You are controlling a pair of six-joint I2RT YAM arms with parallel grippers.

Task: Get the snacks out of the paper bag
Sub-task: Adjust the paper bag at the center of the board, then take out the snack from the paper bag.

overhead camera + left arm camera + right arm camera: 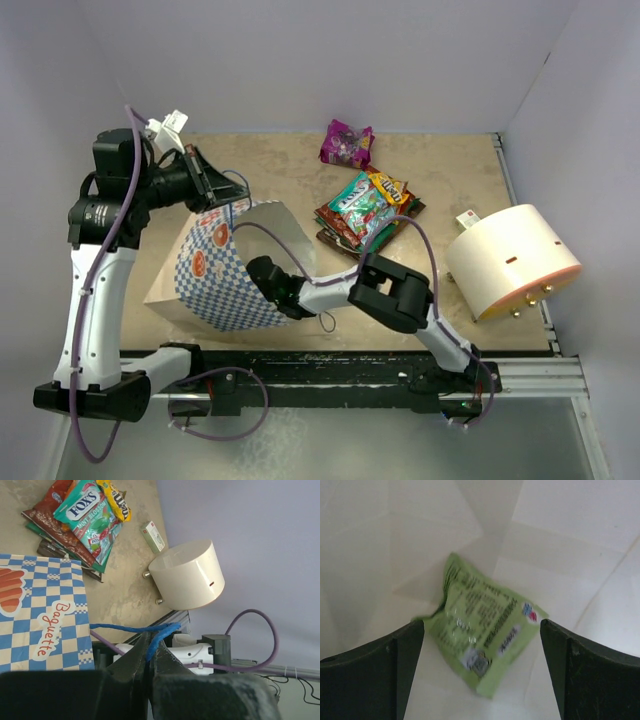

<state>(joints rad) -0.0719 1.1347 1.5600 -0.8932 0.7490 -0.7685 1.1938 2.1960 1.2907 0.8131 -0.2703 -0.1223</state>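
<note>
Next I will push my right gripper deeper into the bag to close on the pale green packet's middle point(481, 625), which lies straight ahead of it between the open fingers.
The paper bag point(222, 272) lies on its side, checkered band outward, mouth toward the right. My left gripper point(150, 647) is shut on the bag's blue string handle point(125, 628) and holds it up at the far left point(215, 185). My right gripper point(482, 640) is open deep inside the bag; in the top view its fingers are hidden in the bag mouth. A pale green packet point(487, 640) lies on the bag's inner wall between its fingers. A pile of snacks point(365, 210) and a magenta packet point(346, 143) lie on the table outside the bag.
A large cream cylinder point(512, 262) lies on its side at the right, with a small pale green box point(152, 536) beside it. White walls close the table on three sides. The black rail point(330, 375) runs along the near edge.
</note>
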